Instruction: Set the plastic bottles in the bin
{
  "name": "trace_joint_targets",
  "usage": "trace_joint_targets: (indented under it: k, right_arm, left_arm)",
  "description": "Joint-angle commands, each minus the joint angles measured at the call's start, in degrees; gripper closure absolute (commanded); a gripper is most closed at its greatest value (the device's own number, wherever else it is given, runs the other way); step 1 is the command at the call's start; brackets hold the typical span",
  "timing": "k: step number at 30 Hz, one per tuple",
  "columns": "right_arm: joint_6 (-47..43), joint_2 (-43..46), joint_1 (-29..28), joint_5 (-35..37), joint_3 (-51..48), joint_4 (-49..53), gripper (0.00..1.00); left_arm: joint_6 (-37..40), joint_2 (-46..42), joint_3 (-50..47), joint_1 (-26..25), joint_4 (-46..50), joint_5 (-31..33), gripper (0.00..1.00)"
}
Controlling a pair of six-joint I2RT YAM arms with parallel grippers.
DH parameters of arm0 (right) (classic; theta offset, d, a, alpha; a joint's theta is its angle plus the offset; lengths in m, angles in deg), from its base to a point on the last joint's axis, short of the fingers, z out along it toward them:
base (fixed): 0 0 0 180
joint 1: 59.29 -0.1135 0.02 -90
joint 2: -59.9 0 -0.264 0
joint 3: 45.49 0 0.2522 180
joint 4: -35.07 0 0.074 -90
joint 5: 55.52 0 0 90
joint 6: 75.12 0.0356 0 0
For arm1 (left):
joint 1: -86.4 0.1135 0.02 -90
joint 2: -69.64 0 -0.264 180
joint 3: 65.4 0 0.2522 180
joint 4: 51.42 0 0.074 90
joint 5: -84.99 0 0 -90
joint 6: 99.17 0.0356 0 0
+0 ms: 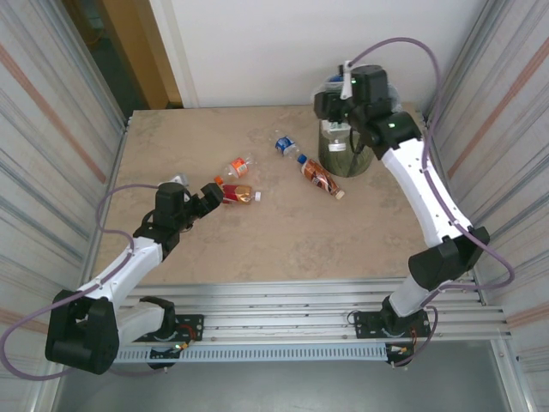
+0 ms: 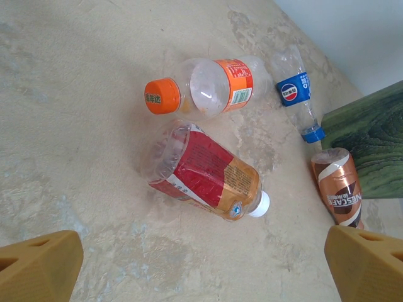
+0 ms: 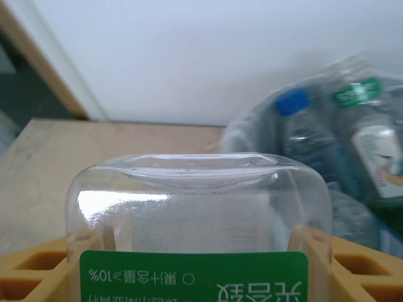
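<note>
The clear bottle (image 3: 198, 207) is still hanging beside the bin's opening. My right gripper next needs to move outward and down over the bin's opening (image 3: 337, 141) to let it go.
Four plastic bottles lie on the table. A red-labelled bottle (image 2: 204, 173) with a white cap lies just ahead of my left gripper (image 2: 201, 277), which is open and apart from it; the same left gripper (image 1: 214, 196) sits beside this bottle (image 1: 239, 195). Beyond are an orange-capped bottle (image 2: 208, 88), a blue-labelled bottle (image 2: 295, 91) and a brown bottle (image 2: 340, 189) next to the dark green bin (image 2: 371, 138). My right gripper (image 3: 201, 264) is shut on a clear green-labelled bottle (image 3: 198, 207) and hovers (image 1: 337, 93) over the bin (image 1: 343, 159), which holds several bottles (image 3: 308, 145).
The tan table (image 1: 283, 240) is walled by corrugated panels (image 1: 51, 129) on the left and right. A white wall stands behind the bin. Metal rails (image 1: 300, 296) run along the near edge by the arm bases.
</note>
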Motion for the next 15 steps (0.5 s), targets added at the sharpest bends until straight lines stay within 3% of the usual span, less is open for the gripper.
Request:
trace_joint_targets:
  k: [1, 15]
  right_arm:
    - [3.8, 1.5, 3.3, -1.5, -1.3, -8.3, 0.53]
    - [-3.2, -10.4, 13.6, -5.3, 7.5, -21.8, 0.53]
  left_arm:
    - [0.6, -0.8, 0.8, 0.4, -0.2, -0.5, 0.01]
    - [1.2, -1.6, 0.9, 0.5, 0.2, 0.0, 0.01]
